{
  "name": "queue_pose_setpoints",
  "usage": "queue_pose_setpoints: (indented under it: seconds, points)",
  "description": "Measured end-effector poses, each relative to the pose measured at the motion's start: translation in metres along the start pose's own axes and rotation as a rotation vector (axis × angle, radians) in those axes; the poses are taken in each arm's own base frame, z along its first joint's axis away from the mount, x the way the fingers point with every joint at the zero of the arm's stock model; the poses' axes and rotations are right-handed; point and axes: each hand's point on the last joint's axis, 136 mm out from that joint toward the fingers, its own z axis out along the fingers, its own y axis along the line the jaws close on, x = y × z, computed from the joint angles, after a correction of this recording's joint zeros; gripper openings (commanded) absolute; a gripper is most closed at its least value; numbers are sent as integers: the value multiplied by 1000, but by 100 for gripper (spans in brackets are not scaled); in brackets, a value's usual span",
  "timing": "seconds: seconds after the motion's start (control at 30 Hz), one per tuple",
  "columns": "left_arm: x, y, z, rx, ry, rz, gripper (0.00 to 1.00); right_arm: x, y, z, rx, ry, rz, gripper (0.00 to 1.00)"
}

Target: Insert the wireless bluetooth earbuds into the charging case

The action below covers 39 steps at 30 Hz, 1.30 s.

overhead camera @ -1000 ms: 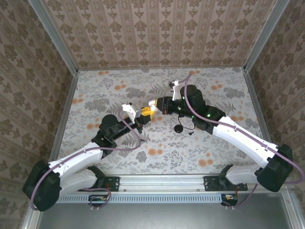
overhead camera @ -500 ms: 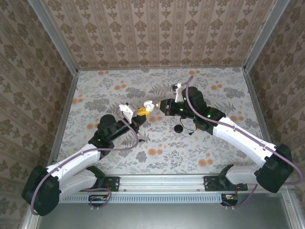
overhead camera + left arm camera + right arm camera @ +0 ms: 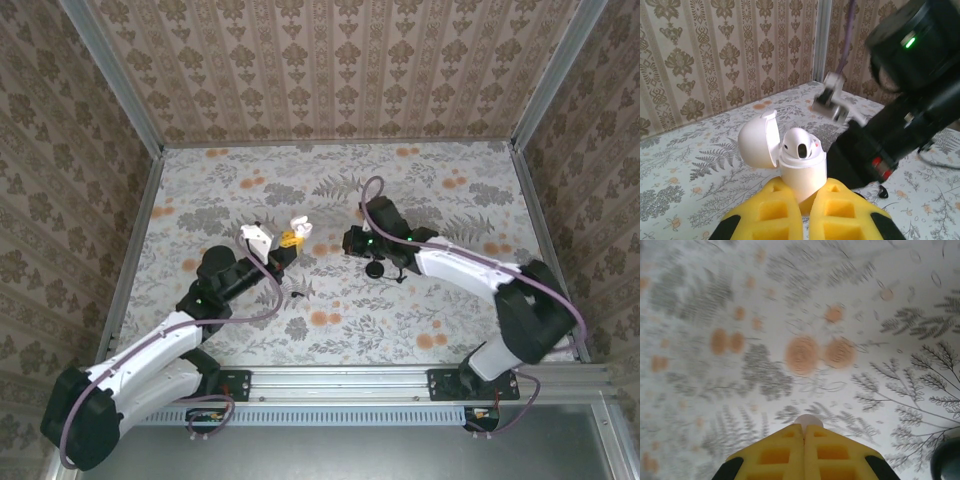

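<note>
My right gripper should next bring its fingers down to the clear patch of tabletop below it, beside the black round disc, and let go of the small white piece (image 3: 808, 420) there.
The white charging case (image 3: 801, 172) stands upright with its lid (image 3: 759, 139) swung open to the left. My left gripper (image 3: 807, 195) is shut on its lower body. A white earbud (image 3: 801, 144) with a dark opening sits in the case's top. From above, the case (image 3: 297, 225) is held over the table's middle by the left gripper (image 3: 287, 241). My right gripper (image 3: 350, 240) is a short way to its right and points down at the table. Its yellow fingers are pressed together (image 3: 804, 427). A small white rounded piece (image 3: 808, 420) shows just beyond the tips; whether it is pinched I cannot tell.
A black round disc (image 3: 375, 269) lies on the floral table (image 3: 450, 200) just below the right gripper, its edge (image 3: 946, 464) at the right wrist view's corner. Tiny black pieces (image 3: 400, 279) (image 3: 883, 190) lie near it. Patterned walls ring the table.
The right gripper has drawn back from the case to the right, turned down toward the table and closed fully. The left gripper has carried the case slightly left.
</note>
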Motion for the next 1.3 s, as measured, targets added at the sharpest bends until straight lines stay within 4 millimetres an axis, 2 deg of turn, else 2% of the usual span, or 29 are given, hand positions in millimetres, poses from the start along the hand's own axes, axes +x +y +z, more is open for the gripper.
queue_pose_setpoints:
  seconds: [0.13, 0.27, 0.33, 0.6, 0.77, 0.9, 1.03, 1.17, 1.3]
  points:
    - [4, 2, -1, -7, 18, 0, 0, 16, -23, 32, 68, 55, 10, 4]
    - [8, 3, -2, -11, 32, 1, 0, 23, -33, 44, 94, 72, 13, 8]
    - [8, 4, -3, -15, 36, 0, 0, 24, -35, 46, 101, 74, 12, 14]
    - [9, 7, -3, -24, 37, 5, 0, 33, -38, 45, 131, 96, 3, 30]
    - [9, 8, -4, -26, 37, 5, 0, 35, -38, 30, 158, 129, -3, 34]
    - [8, 8, -4, -26, 36, 5, 0, 21, -23, 13, 165, 143, -48, 37]
    - [8, 7, -4, -24, 35, 6, 0, -3, 2, -1, 179, 174, -126, 38]
    - [8, 7, -4, -22, 35, 6, 0, -17, 12, 3, 225, 235, -199, 39]
    - [8, 7, -4, -22, 35, 6, 0, -7, -4, 18, 316, 353, -244, 39]
